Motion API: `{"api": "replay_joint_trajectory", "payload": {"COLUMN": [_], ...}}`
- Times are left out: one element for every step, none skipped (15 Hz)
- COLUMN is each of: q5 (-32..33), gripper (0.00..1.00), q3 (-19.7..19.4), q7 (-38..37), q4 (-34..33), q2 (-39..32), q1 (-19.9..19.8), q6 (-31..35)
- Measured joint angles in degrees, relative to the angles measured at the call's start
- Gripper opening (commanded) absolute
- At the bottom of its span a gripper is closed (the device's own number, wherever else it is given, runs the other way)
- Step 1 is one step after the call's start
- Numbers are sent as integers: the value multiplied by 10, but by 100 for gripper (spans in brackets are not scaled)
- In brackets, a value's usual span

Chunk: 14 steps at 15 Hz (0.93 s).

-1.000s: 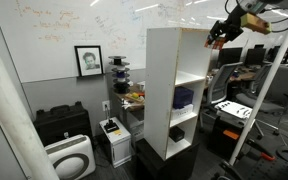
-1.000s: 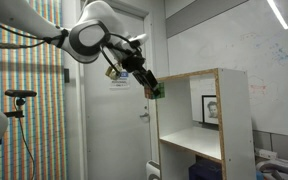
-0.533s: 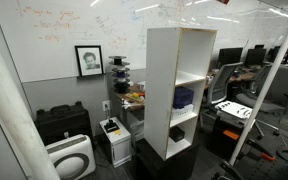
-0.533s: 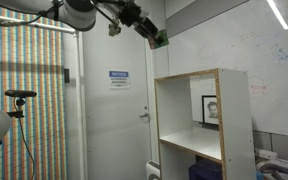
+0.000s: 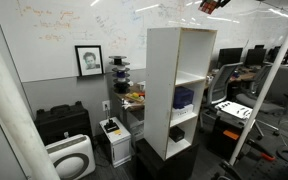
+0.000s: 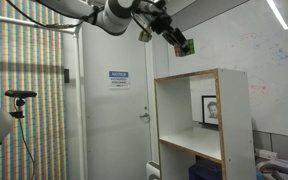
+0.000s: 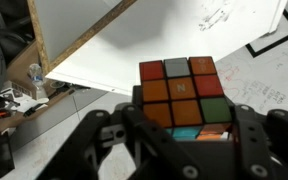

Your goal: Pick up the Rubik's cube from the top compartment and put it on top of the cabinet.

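Observation:
The cabinet's flat white top (image 7: 134,55) lies bare below my gripper, so next my gripper will lower until the Rubik's cube (image 7: 182,88) meets it and let it go there.
My gripper (image 7: 182,125) is shut on the Rubik's cube (image 7: 182,88), whose orange, red, green and grey squares fill the middle of the wrist view. In an exterior view the gripper (image 6: 184,45) is high above the front top edge of the white cabinet (image 6: 206,130), with the cube a small speck at its tip. In an exterior view (image 5: 212,5) it is just at the top edge of the picture, above the cabinet (image 5: 179,90). The top compartment (image 5: 192,52) stands empty with plain white walls. The cabinet's flat white top (image 7: 134,50) shows below the cube.
A dark blue-purple box (image 5: 184,97) sits in the middle bay and a black item (image 5: 177,132) in the lowest bay. A whiteboard (image 6: 249,45) is behind the cabinet. A low black cabinet (image 5: 62,122), desks and chairs (image 5: 234,100) stand around.
My gripper has risen with the cube from beside the top compartment's front and moved over the cabinet's top.

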State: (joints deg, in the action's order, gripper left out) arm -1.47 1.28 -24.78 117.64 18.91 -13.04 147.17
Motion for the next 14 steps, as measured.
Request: {"api": "replay_joint_trajectory", "payload": {"q5": [2,3,4,8,16,24,33,36,39,43,45,45,45,43], "gripper": [39,39,64,89,90,97,100,100,100,100,100,100,100,100], "q3": [1,1,1,1,1,1,1,1,1,1,1,1,1,1], "q7": [-7,-12,-16,-22,-32,-42,-55,-63,-66,-68,-69,-69,-68,-66], "q4": [-14,-27,-39,-50,-62,-72,-81,-90,-98,-105,-108,-109,-108,-105], "q2": [-26,-50,-71,-89,-103,-113,-120,-122,-120,-115,-107,-95,-80,-63], "q1": [1,2,5,8,11,15,19,24,29,35,40,46,53,58], "q6": [-3,-6,-8,-13,-24,-36,-50,-68,-87,-104,-120,-140,-165,-195]}}
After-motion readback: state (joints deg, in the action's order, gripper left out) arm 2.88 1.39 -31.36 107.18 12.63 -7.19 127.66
